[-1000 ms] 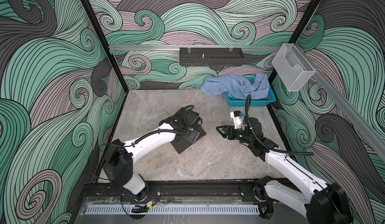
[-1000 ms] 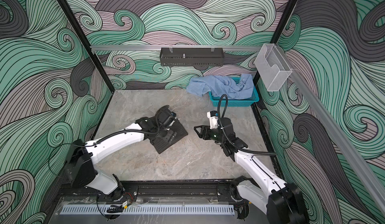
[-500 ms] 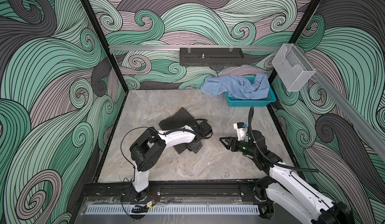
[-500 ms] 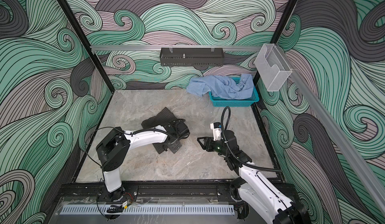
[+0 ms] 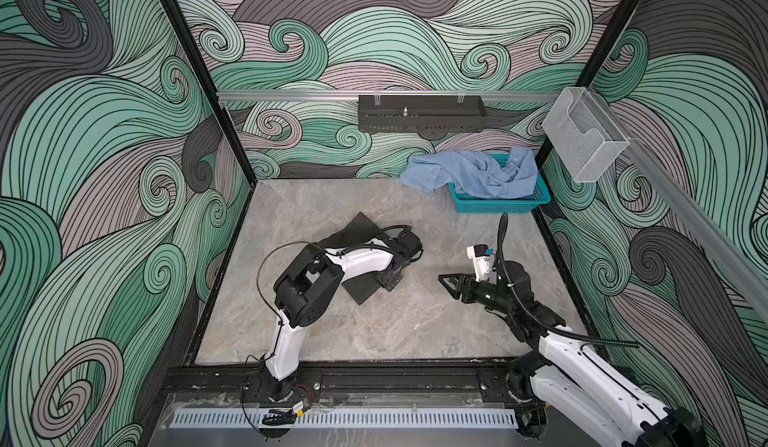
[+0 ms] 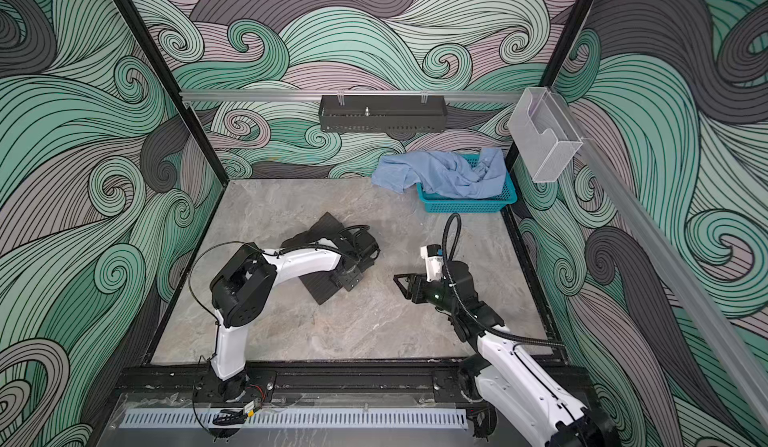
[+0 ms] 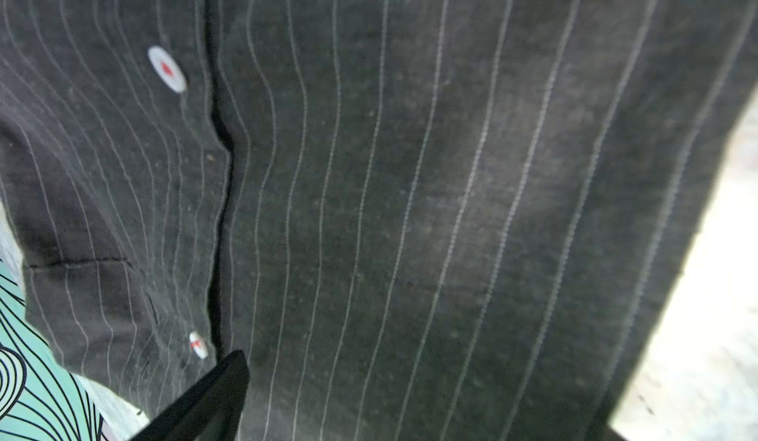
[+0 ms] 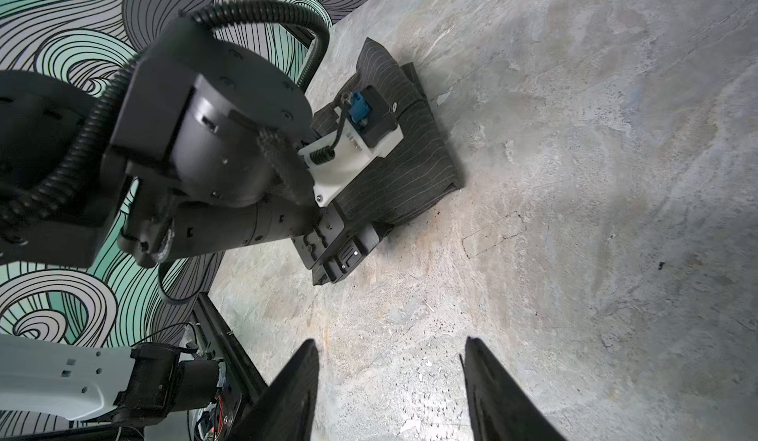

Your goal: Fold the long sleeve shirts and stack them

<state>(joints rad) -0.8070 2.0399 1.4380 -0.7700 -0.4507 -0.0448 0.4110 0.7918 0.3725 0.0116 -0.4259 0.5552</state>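
My left gripper is open, and the striped side lies flat and close beneath its finger, so it needs to move outward and down onto the fold (image 7: 363,362) beside the buttoned placket next.
The dark pinstriped shirt (image 5: 359,231) (image 6: 328,226) lies folded on the table left of centre, partly under my left arm. It fills the left wrist view (image 7: 410,193), with pale buttons along its placket. My left gripper (image 5: 388,279) (image 6: 350,278) is low over the shirt's near end and open. Only one black finger (image 7: 213,394) shows in the wrist view, with nothing gripped. My right gripper (image 5: 446,285) (image 8: 389,377) hangs open over bare table to the right of that shirt (image 8: 406,164). The light blue shirt (image 5: 473,172) (image 6: 440,170) lies crumpled in the basket.
The teal perforated basket (image 5: 498,207) (image 6: 465,207) stands at the back right corner, with the blue cloth spilling over its left side. A black rack (image 5: 422,112) and a clear holder (image 5: 584,145) hang on the walls. Black frame rails edge the table.
My left arm has folded back with its elbow raised, and its gripper slid to the dark shirt's near end, uncovering the far part. The right gripper drew back a little toward the front.
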